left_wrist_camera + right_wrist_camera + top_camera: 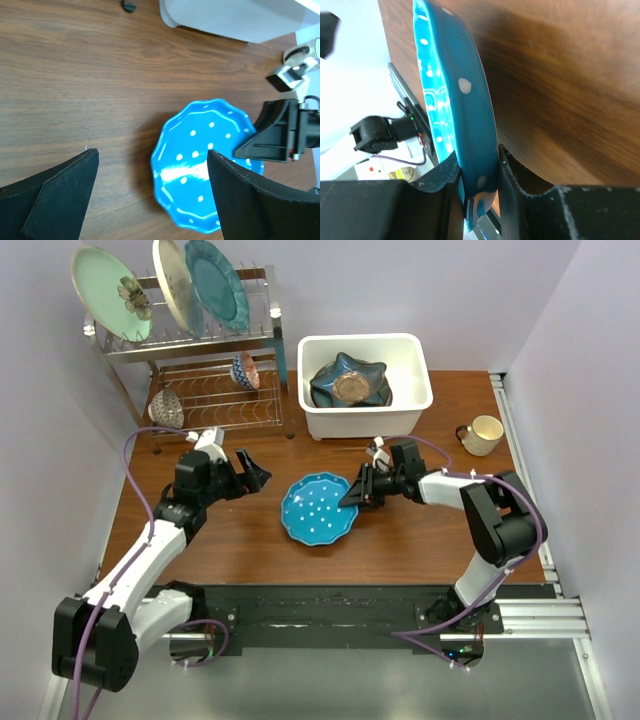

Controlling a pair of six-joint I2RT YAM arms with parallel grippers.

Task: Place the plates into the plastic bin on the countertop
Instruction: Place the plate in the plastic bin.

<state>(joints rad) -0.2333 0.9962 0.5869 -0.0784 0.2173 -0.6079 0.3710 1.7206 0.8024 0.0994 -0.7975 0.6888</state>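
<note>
I should raise my right gripper, carry the blue plate [315,507] outward and lower it onto the star-shaped plate [348,382], then release it, since the bin stands outward of my gripper.
A blue scalloped white-dotted plate [315,507] is held up just above the wood countertop [250,550] at mid-table. My right gripper [356,491] is shut on its right rim; the right wrist view shows the rim [470,125] pinched between both fingers. My left gripper [252,472] is open and empty, left of the plate; the plate also shows in the left wrist view [200,165]. The white plastic bin [365,415] stands behind, with a dark-blue star-shaped plate [348,382] in it. A mint flower plate [108,292] and a cream plate [172,282] stand in the rack.
A chrome wire rack [200,370] at back left also holds a teal plate [218,282] and two small bowls [245,370]. A cream mug [482,434] sits at the right edge. Walls close in on left and right.
</note>
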